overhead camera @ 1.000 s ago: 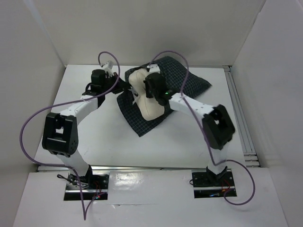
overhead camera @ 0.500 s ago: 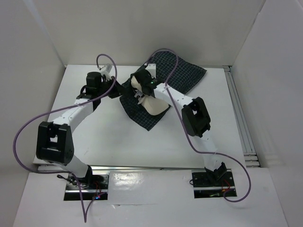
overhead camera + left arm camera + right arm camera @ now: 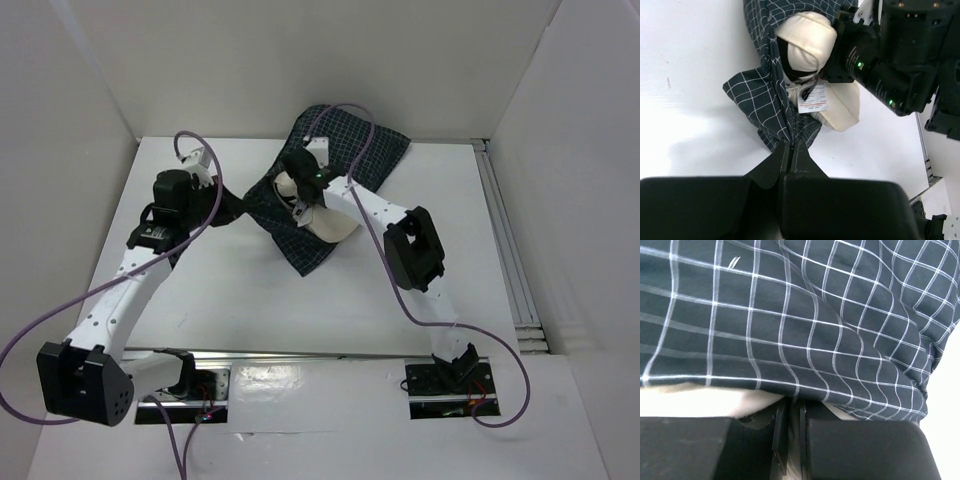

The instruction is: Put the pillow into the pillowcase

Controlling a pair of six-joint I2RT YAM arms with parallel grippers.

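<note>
The robot's left gripper will pull the pillowcase's edge (image 3: 256, 204) in its fingers a little to the left in the top view and let go of it beside the pillow (image 3: 335, 228).
The navy checked pillowcase (image 3: 352, 150) lies at the table's back middle, partly drawn over the cream pillow (image 3: 335, 228). My left gripper (image 3: 222, 205) is shut on the pillowcase's left edge; in the left wrist view the cloth (image 3: 762, 95) runs into the closed jaws of that gripper (image 3: 790, 144). That view shows the pillow (image 3: 807, 32) bulging out of the opening, with a white label (image 3: 812, 97). My right gripper (image 3: 303, 198) is at the pillow. In the right wrist view the gripper (image 3: 790, 432) is shut on cream pillow fabric (image 3: 690, 402) under the pillowcase (image 3: 800, 315).
White walls enclose the white table (image 3: 200, 290) at the back and both sides. A metal rail (image 3: 510, 250) runs along the right edge. Purple cables (image 3: 60, 310) loop over both arms. The right arm's black wrist body (image 3: 895, 50) crowds the pillow.
My left gripper has moved left and toward the near side, pulling the pillowcase's edge with it. The pillowcase has bunched leftward over the pillow. The right gripper stays at the pillow.
</note>
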